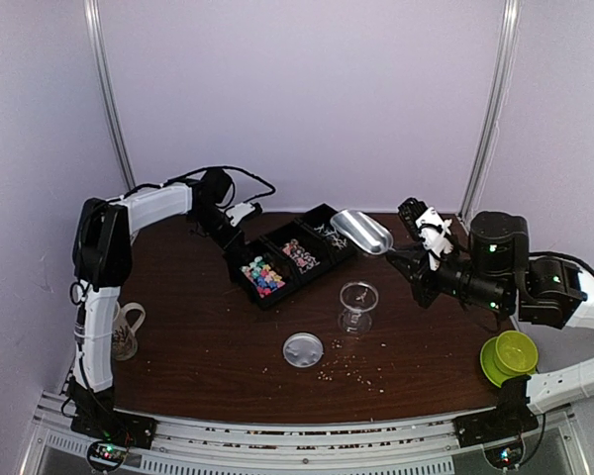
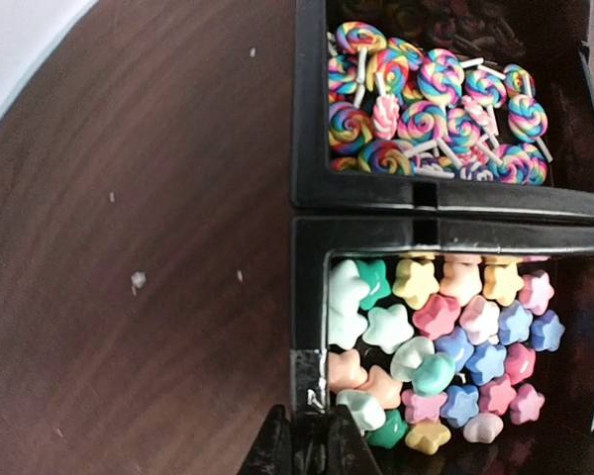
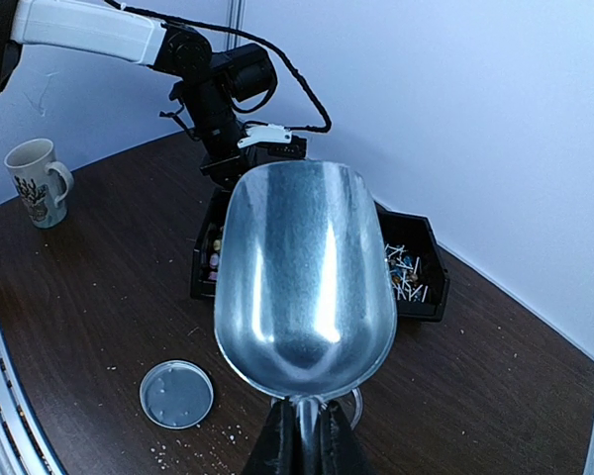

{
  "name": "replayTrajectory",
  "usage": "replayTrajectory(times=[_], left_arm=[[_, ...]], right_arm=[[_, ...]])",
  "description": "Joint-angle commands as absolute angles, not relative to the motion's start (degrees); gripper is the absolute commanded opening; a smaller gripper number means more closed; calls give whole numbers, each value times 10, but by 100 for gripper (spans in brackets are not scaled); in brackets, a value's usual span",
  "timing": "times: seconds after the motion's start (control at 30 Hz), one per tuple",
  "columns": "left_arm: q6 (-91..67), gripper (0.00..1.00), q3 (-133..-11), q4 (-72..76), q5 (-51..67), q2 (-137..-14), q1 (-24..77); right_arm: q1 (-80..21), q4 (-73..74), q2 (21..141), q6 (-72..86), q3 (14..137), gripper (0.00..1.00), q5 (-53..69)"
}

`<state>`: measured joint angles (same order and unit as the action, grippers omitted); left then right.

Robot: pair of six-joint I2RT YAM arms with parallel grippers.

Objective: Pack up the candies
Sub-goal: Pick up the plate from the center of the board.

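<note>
The left gripper drags the tray's side toward the mug next and releases it, since open tabletop lies back from the gripper and to its left in the top view.
The candies lie in a black three-part tray (image 1: pixel 240 280): pastel star candies (image 1: pixel 262 275) in the near compartment, swirled lollipop candies (image 1: pixel 300 254) in the middle one. The left wrist view shows the stars (image 2: pixel 445 346) and lollipops (image 2: pixel 426 109) close up. My left gripper (image 1: pixel 234 236) is shut on the tray's wall (image 2: pixel 310 297) beside the stars, its fingertips (image 2: pixel 277 450) at the bottom edge. My right gripper (image 1: pixel 401 255) is shut on the handle of an empty metal scoop (image 1: pixel 363 231), held in the air to the right of the tray's far end. The scoop (image 3: pixel 307 277) covers the middle of the right wrist view.
A clear cup (image 1: pixel 357 305) stands in front of the tray, its round lid (image 1: pixel 303 350) lying nearer. Pale crumbs are scattered around them. A green bowl (image 1: pixel 508 356) sits at the right edge, a mug (image 1: pixel 125 330) at the left. The far compartment (image 1: pixel 329 236) holds small sticks.
</note>
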<state>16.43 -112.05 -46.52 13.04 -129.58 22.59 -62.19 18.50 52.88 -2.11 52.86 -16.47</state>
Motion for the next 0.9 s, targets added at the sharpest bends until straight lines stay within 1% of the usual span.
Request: replayTrajectory(times=[0.0,0.17,0.4,0.53,0.73,0.77,0.87], left_arm=[[84,8,-1045,-503,92,-1234,223],[-11,8,-932,-491,24,-1172,231],[-97,9,-815,-478,38,-1075,237],[-105,20,-798,-486,22,-1045,238],[-109,51,-832,-499,-12,-1054,245],[-109,54,-839,-501,-15,-1059,249],[-110,57,-860,-503,-28,-1083,255]], right_arm=[[-618,160,535,-14,532,0,-153],[-619,162,544,-12,538,0,-148],[-618,170,555,-8,551,0,-140],[-618,166,561,-4,559,0,-132],[-618,173,582,0,585,0,-117],[-618,173,585,3,588,0,-116],[-619,174,592,10,593,0,-107]])
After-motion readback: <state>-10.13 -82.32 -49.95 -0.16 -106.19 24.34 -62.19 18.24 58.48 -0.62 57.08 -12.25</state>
